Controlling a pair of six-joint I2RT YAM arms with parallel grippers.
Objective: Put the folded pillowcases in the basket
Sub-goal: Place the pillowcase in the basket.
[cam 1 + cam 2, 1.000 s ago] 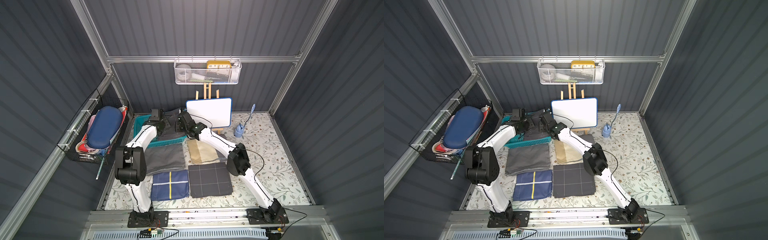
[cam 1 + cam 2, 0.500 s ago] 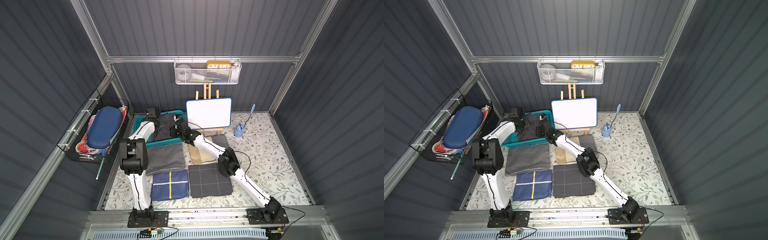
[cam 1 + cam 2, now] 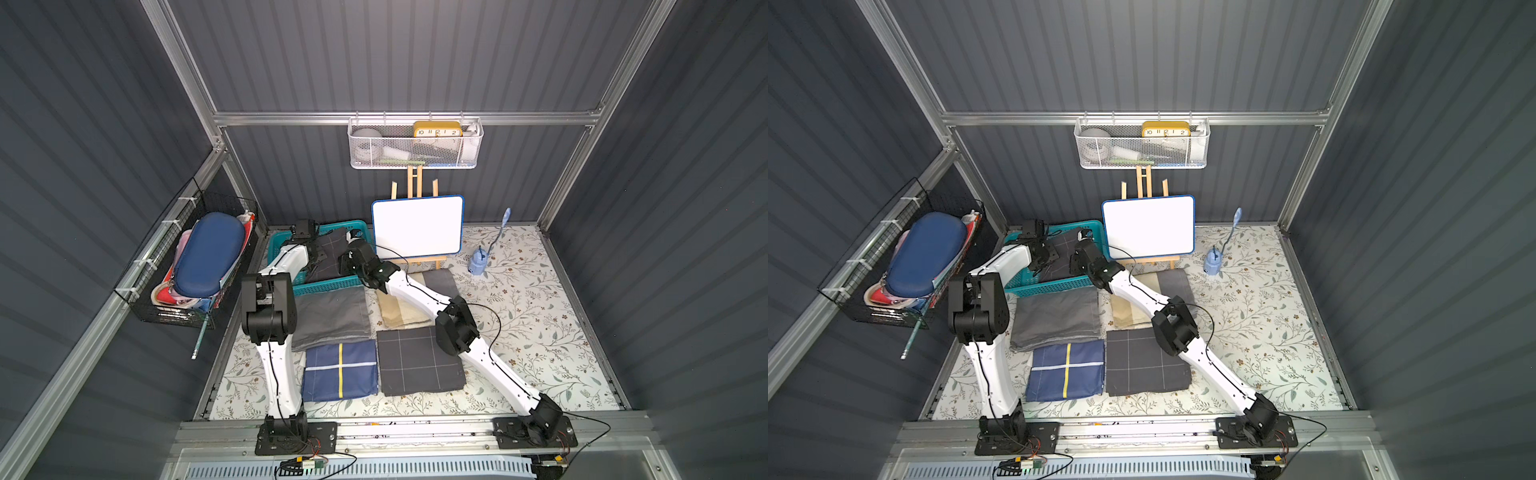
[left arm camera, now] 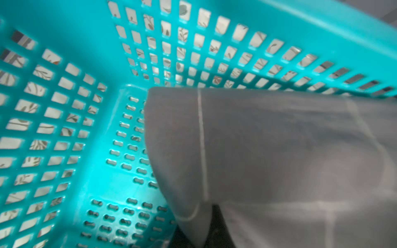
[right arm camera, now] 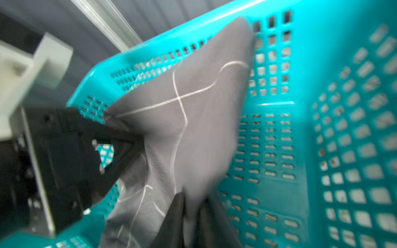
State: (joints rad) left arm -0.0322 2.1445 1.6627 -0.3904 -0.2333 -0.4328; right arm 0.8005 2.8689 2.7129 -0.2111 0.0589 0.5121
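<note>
I will next lower my left gripper a little further into the basket and let go of the pillowcase's edge, because the basket's perforated bottom is just below that gripper.
The folded pillowcase, dark grey with thin white grid lines, hangs inside the teal basket. It is slung between my two grippers. In the left wrist view the pillowcase spreads over the basket's perforated floor, and my left gripper is shut on its edge. The right wrist view shows the left gripper pinching a corner of the cloth. My right gripper has its black fingers slightly apart with cloth between them. The picture is blurred.
Several folded cloths lie in front of the basket: grey, beige, navy with a yellow stripe, dark grid. A whiteboard on an easel stands right beside the basket. A black wire basket hangs at the left.
Both grippers have carried the pillowcase from above the basket down into it. The right gripper's fingers have parted a little. The left grip is unchanged.
</note>
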